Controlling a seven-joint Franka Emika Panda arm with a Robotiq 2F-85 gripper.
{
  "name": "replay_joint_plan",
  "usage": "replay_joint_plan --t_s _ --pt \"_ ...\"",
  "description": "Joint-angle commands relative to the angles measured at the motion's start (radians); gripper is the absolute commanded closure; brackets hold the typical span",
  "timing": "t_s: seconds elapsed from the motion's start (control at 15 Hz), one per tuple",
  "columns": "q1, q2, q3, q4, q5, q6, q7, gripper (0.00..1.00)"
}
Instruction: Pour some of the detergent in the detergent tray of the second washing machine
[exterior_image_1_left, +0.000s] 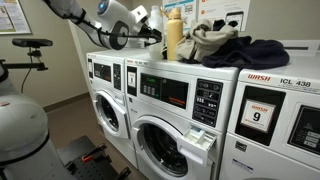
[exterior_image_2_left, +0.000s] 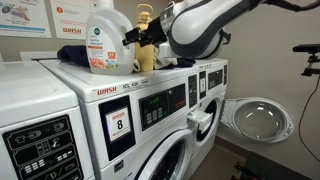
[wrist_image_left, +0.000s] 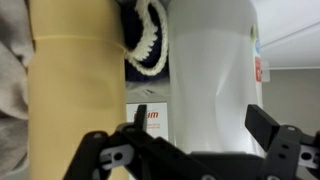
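Note:
My gripper rises slightly along the detergent (exterior_image_2_left: 102, 42) with open fingers next, then closes on the jug's handle (exterior_image_2_left: 125, 27), since the jug already stands between those fingers.
The detergent (exterior_image_2_left: 102, 42), a whitish jug with a handle and a label, stands on top of the washers beside a tan-yellow bottle (exterior_image_2_left: 146, 52). My gripper (exterior_image_2_left: 136, 38) reaches in at jug height. In the wrist view the detergent (wrist_image_left: 212, 70) is between my fingers, right of centre, with a gap beside it, and the gripper (wrist_image_left: 200, 125) is open, gripping nothing. The detergent tray (exterior_image_1_left: 203, 137) sticks out of the second washing machine (exterior_image_1_left: 165, 115) below its button panel; the detergent tray (exterior_image_2_left: 200, 122) also shows in an exterior view.
The tan-yellow bottle (wrist_image_left: 80, 90) stands right next to the jug. A pile of clothes (exterior_image_1_left: 228, 47) lies on the machine tops behind it. A white machine with a number sticker (exterior_image_1_left: 262, 118) stands next to the tray. A washer door (exterior_image_2_left: 256, 120) hangs open further along.

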Motion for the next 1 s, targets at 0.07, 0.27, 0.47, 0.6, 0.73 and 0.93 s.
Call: replay_joint_plan --t_s 0.07,0.27,0.47,0.6,0.73,0.93 --pt "-0.098 -0.005 0.092 0.088 0.076 0.0 -0.04 0.0" --pt "-0.17 -0.006 0.162 0.115 0.104 -0.001 -0.068 0.0" --pt "-0.22 -0.002 0.226 0.103 0.125 -0.001 -0.08 0.0" --pt "-0.236 0.0 0.257 0.085 0.134 -0.002 -0.068 0.0" --pt "-0.26 0.001 0.294 0.065 0.155 -0.002 -0.077 0.0" --pt "-0.312 -0.009 0.351 0.044 0.182 -0.002 -0.092 0.0"
